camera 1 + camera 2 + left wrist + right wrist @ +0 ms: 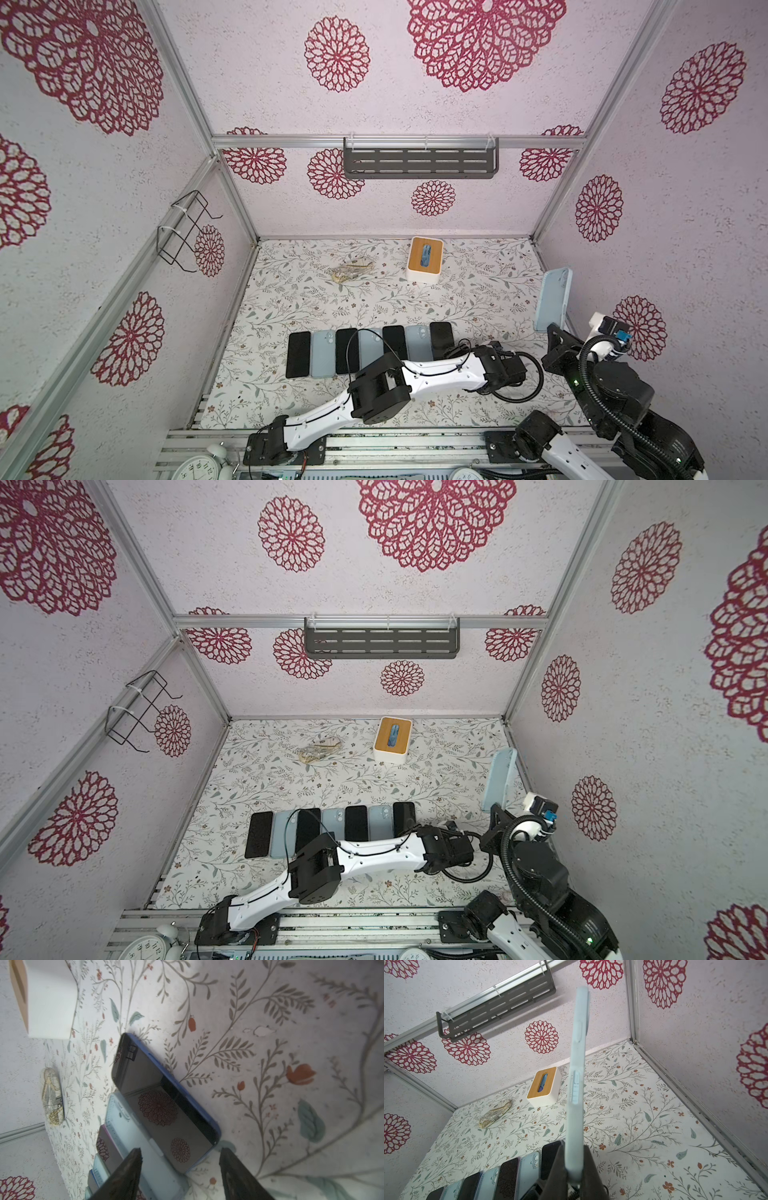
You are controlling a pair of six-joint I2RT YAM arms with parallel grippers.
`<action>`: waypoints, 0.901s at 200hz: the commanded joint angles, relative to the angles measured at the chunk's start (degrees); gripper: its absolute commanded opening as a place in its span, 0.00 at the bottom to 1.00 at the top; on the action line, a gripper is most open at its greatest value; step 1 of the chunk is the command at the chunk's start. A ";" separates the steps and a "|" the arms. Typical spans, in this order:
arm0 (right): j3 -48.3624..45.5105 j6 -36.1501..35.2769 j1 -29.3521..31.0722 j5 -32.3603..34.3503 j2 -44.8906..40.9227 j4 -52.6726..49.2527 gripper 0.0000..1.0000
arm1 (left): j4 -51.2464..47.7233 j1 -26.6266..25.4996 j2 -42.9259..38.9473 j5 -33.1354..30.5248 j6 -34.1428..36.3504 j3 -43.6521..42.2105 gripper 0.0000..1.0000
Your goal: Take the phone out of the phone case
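Note:
The phones and cases alternate, so my right gripper will move down toward the row next and tip the upright case flat onto the tabletop (467,331) beside the end phone to release it.
A dark-screened phone (162,1101) with a blue rim lies face up on the floral table. It is the right end (441,338) of a row of black phones and light blue cases (323,353), and one long side lies right next to the pale case beside it. My left gripper (180,1159) is open, with its fingertips (134,1163) astride the phone's near end and not touching it. My right gripper (575,1169) is shut on the bottom end of a light blue phone case (576,1084). It holds the case upright above the table's right side (552,299), open inside towards the top views.
A white tissue box with a wooden lid (424,258) and a clear patterned pouch (351,270) lie at the back of the table. A grey shelf (419,157) hangs on the back wall and a wire rack (183,232) on the left wall. Clocks (199,467) stand by the front rail.

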 commanded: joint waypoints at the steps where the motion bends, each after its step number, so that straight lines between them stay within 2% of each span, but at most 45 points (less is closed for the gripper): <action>1: -1.82 3.17 0.17 -1.58 -1.43 -0.53 0.00 | 7.73 -0.19 -12.75 -2.44 -0.40 -5.11 0.74; 32: -6.15 6.37 0.17 -3.17 -4.01 -1.86 0.00 | 18.59 2.55 -29.34 -3.89 -0.72 -23.08 0.85; 38: -6.31 6.32 0.17 -4.04 -4.29 -1.17 0.00 | 21.01 3.42 -33.59 -3.69 -0.85 -27.29 0.95; 43: -6.53 6.55 0.17 -4.40 -4.26 -0.99 0.00 | 22.83 4.23 -36.58 -3.92 -1.09 -30.81 1.00; 59: -7.88 6.55 0.16 -6.34 -2.58 0.02 0.00 | 27.13 6.79 -45.81 -4.86 -2.61 -41.08 0.97; 89: -16.47 6.26 0.17 -17.80 7.20 10.11 0.00 | 32.13 11.44 -62.94 -4.92 -4.23 -54.82 0.97; 126: -23.84 5.84 0.41 -18.06 16.18 21.68 0.00 | 30.58 14.96 -80.58 -4.81 -4.41 -62.04 0.97; 180: -30.17 4.90 -0.33 -24.23 22.44 32.77 0.00 | 26.01 16.61 -94.20 -1.81 -6.10 -65.08 0.97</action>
